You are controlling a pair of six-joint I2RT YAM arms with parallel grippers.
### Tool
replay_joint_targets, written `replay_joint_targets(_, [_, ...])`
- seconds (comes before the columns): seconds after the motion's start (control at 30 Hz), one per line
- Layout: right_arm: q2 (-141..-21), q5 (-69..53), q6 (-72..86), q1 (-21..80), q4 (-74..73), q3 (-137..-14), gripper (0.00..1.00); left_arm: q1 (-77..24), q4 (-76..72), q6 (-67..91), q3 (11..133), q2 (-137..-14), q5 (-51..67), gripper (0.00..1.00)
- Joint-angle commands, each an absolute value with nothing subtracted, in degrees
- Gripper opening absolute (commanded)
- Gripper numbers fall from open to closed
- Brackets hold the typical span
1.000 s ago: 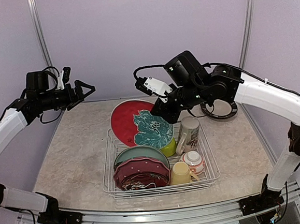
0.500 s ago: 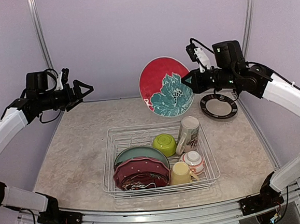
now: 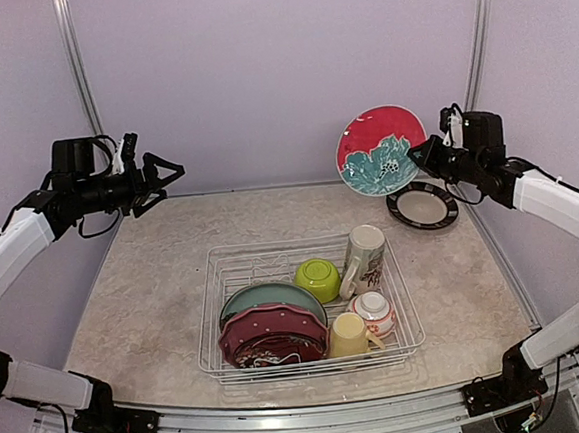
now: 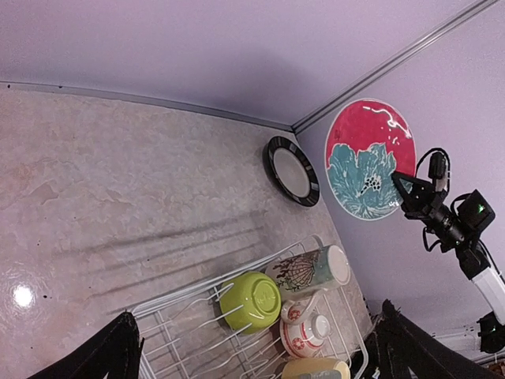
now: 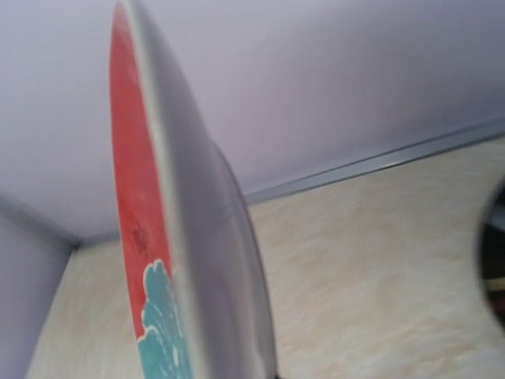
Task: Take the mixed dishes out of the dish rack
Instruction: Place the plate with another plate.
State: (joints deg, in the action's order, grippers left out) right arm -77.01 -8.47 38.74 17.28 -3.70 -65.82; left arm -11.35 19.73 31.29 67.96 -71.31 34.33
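Note:
The black-rimmed plate lies flat and uncovered, so my right gripper will next tilt the upright red plate level, lower it onto that plate's pale center [image 3: 421,208] and release it.
My right gripper [image 3: 422,154] is shut on the rim of a red plate with a teal flower [image 3: 381,150], held upright in the air above the far right corner. The right wrist view shows that plate edge-on [image 5: 150,237]. The white wire dish rack [image 3: 206,323] sits mid-table. It holds a teal-green plate [image 3: 271,296], a pink dotted plate [image 3: 270,324], a dark red patterned plate [image 3: 263,354], a lime-green bowl [image 3: 317,278], a tall cream printed mug [image 3: 365,258], a small white-and-red bowl [image 3: 375,312] and a pale yellow mug [image 3: 348,334]. My left gripper [image 3: 166,172] is open and empty, high at the left.
A black-rimmed plate [image 3: 422,206] lies flat on the table at the far right, just below the held plate; it also shows in the left wrist view [image 4: 290,170]. Lilac walls close the back and sides. The table top is beige marble [image 3: 145,298].
My right gripper carried the red-and-teal plate from above the rack to the far right. The left arm has barely moved.

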Motion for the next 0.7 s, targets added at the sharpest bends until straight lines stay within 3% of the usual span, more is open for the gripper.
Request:
replay_joint_targets(0.0, [-74.3,-10.6,50.3,10.0,18.7,-62.2,0.00,-12.2,19.1,32.1,68.1,-70.7,35.8,0.99])
replay_joint_targets(0.4, [-86.7,-14.0,64.7,-5.0,37.0,-53.5,0.00,-12.3,19.7,31.0,68.4,-70.2,35.0,0.99])
replay_joint_targets(0.67, [-97.1,-16.3,70.6,-7.5,45.5,-52.9,0.00,-12.2,19.8,31.1,68.5,-71.6,35.3,0.99])
